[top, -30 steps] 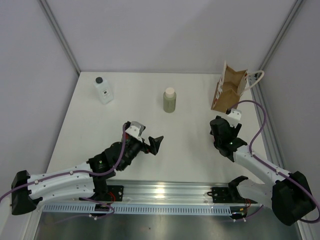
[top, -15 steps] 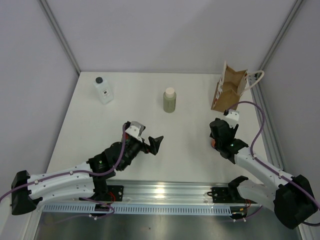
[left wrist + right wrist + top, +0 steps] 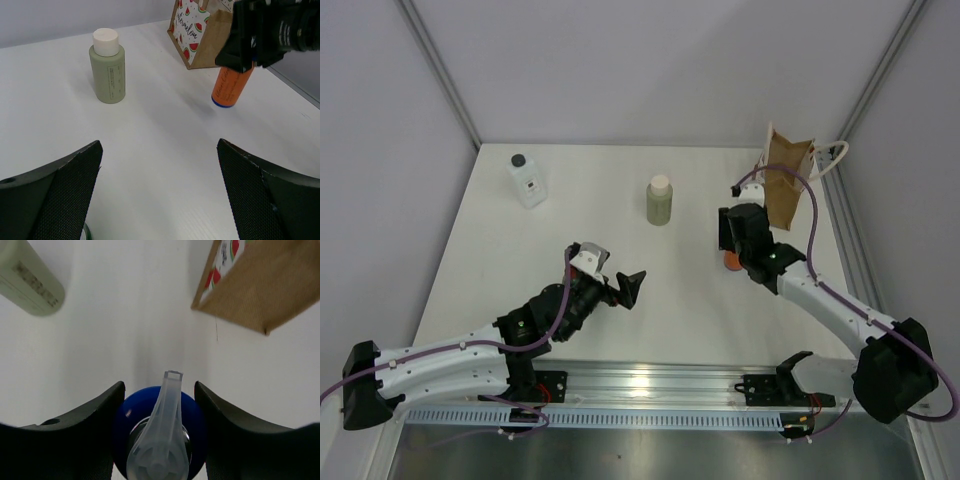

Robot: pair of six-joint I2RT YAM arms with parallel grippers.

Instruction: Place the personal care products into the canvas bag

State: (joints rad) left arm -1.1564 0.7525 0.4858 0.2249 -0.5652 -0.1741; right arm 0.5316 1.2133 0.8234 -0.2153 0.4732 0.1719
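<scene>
The bag's open top [image 3: 788,153] is outward of the robot's right gripper, so next the right gripper needs to rise to clear the bag's upright sides, move outward, then lower the bottle inside and let go.
My right gripper [image 3: 733,248] is shut on the orange-red bottle [image 3: 730,263], just left of the canvas bag [image 3: 786,176]. In the right wrist view its blue cap [image 3: 196,415] with a clear nozzle fills the gap between both fingers. The left wrist view shows the bottle [image 3: 230,86] upright under that gripper; I cannot tell whether it touches the table. The olive-green bottle [image 3: 660,203] stands mid-table, and the clear square bottle [image 3: 527,181] stands at the far left. My left gripper [image 3: 630,289] is open and holds nothing, near the table's middle front.
The bag [image 3: 200,42] stands upright at the far right corner, its watermelon-print side facing left and white cord handles [image 3: 832,155] at its left and right sides. A metal rail [image 3: 650,385] runs along the near edge. Grey walls enclose the table.
My right gripper has shut on the orange-red bottle and moved it away from the near edge and leftward, to beside the bag. The left arm has stayed still.
</scene>
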